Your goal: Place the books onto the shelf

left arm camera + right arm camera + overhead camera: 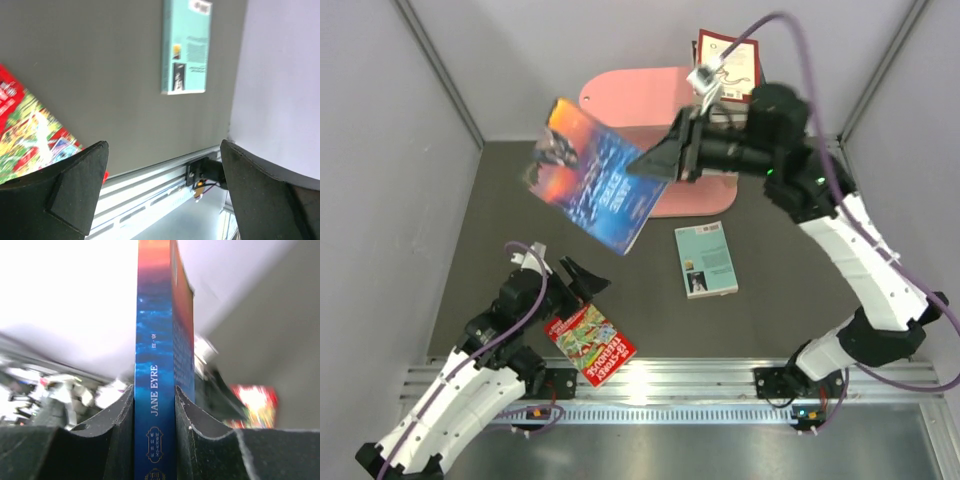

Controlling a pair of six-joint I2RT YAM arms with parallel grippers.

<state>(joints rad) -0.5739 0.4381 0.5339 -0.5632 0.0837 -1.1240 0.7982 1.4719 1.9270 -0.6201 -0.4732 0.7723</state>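
Note:
My right gripper will next move outward and to the right in the top view and let go of Jane Eyre on the maroon-and-cream book [730, 62], which has its broad cover facing up.
My right gripper [658, 160] is shut on the blue Jane Eyre book [592, 185] and holds it in the air, left of the pink shelf [630, 95]. In the right wrist view the book's spine [155, 365] stands upright between the two pads of the right gripper [154, 400]. A maroon-and-cream book [730, 62] rests at the shelf's back right. On the dark mat lie a light teal book [706, 259] and a red cartoon book [590, 343]. My left gripper [582, 280] is open just above the red book's far corner, with nothing between its fingers. The left wrist view shows the teal book [186, 45], the red book [30, 135] and the left gripper [165, 195].
An aluminium rail [670, 385] carrying both arm bases runs along the near edge. Pale walls close in the left, right and back sides. A purple cable [810, 70] loops above the right arm.

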